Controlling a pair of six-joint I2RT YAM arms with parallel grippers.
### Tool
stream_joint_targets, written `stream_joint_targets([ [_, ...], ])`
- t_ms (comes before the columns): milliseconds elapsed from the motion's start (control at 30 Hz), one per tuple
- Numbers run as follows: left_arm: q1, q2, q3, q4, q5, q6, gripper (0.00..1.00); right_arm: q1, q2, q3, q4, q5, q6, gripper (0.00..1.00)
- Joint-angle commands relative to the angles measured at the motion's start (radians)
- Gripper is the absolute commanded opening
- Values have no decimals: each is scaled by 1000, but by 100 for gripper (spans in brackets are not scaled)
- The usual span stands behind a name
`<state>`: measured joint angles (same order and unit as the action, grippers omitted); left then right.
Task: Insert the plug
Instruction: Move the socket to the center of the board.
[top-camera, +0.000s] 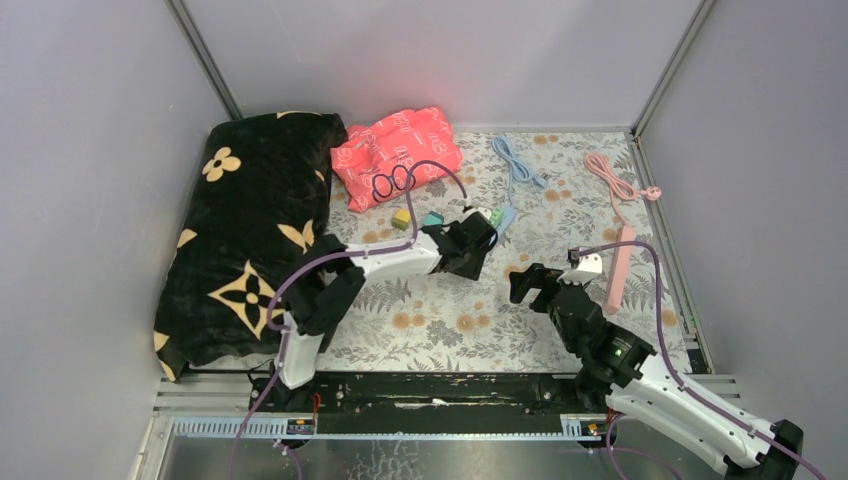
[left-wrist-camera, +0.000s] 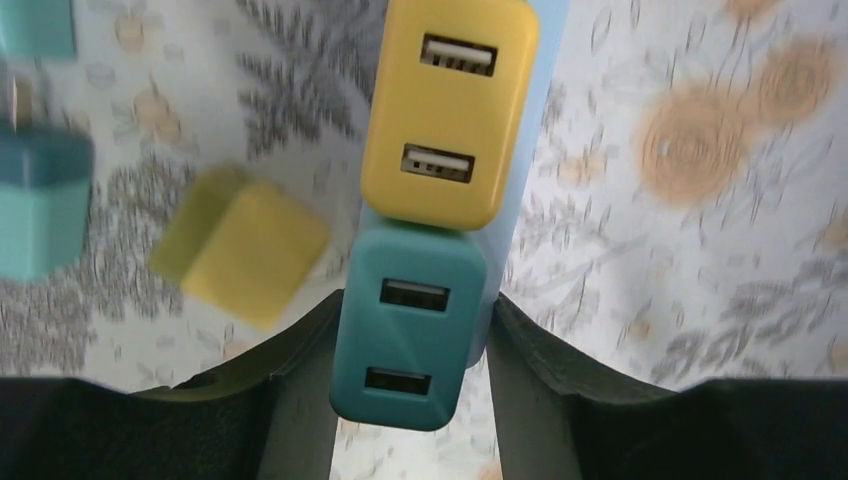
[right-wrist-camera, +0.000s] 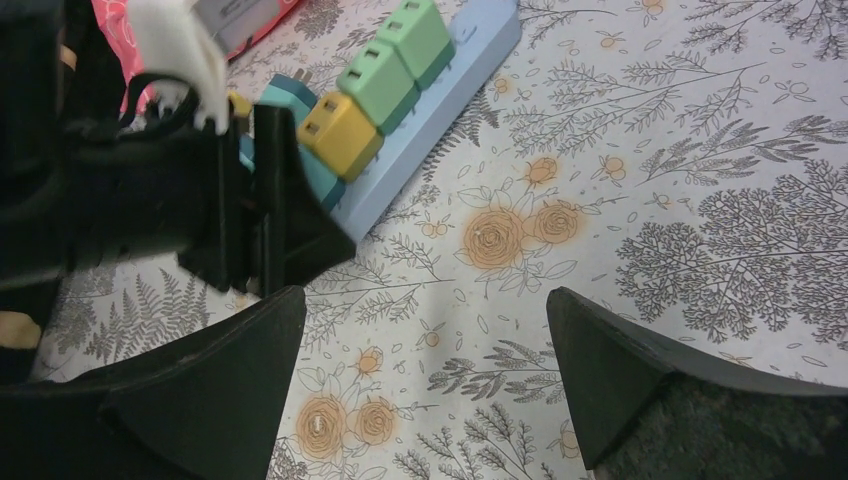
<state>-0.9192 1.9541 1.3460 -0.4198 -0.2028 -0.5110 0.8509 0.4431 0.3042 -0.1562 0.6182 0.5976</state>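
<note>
The teal plug already sits in the power strip, so the robot's left gripper next needs to push outward along the power strip's line, then spread its fingers to release the teal plug.
A teal plug (left-wrist-camera: 405, 335) sits in a light blue power strip (left-wrist-camera: 535, 150), right below a yellow plug (left-wrist-camera: 447, 110). My left gripper (left-wrist-camera: 412, 400) straddles the teal plug, with its fingers pressed against both sides. In the top view the left gripper (top-camera: 480, 243) is at the near end of the strip (top-camera: 503, 218). The right wrist view shows the strip (right-wrist-camera: 440, 100) carrying two green plugs (right-wrist-camera: 400, 60) and the yellow plug (right-wrist-camera: 340, 130). My right gripper (right-wrist-camera: 422, 300) is open and empty over the cloth, near the strip's end (top-camera: 535, 285).
Loose yellow (left-wrist-camera: 240, 245) and teal (left-wrist-camera: 40, 200) plugs lie left of the strip. A pink power strip (top-camera: 620, 268) with its cable (top-camera: 615, 178) lies at the right, a blue cable (top-camera: 518, 160) at the back, a red bag (top-camera: 397, 152) and a black blanket (top-camera: 250, 230) at the left.
</note>
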Motion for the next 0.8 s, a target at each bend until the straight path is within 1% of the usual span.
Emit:
stream_joint_targets([
  [0, 58, 97, 159, 35, -41, 32, 31, 4, -1, 58, -18, 56, -26, 98],
  [167, 96, 213, 289, 25, -40, 56, 32, 4, 7, 67, -26, 63, -33, 98],
  [267, 101, 263, 354, 17, -21, 70, 36, 5, 12, 70, -29, 66, -38, 98],
  [367, 106, 292, 377, 18, -6, 71, 39, 3, 19, 73, -29, 68, -42, 99],
  [433, 109, 298, 384, 18, 1, 67, 42, 4, 22, 76, -30, 69, -43, 99],
  [467, 109, 299, 384, 18, 5, 64, 46, 4, 23, 76, -30, 71, -42, 99],
  [567, 110, 284, 371, 15, 27, 61, 62, 4, 23, 79, -31, 75, -43, 99],
  [700, 111, 219, 324, 15, 50, 50, 80, 4, 29, 90, -32, 100, -56, 100],
  [767, 110, 170, 296, 15, 59, 44, 85, 4, 40, 105, -37, 107, -69, 99],
])
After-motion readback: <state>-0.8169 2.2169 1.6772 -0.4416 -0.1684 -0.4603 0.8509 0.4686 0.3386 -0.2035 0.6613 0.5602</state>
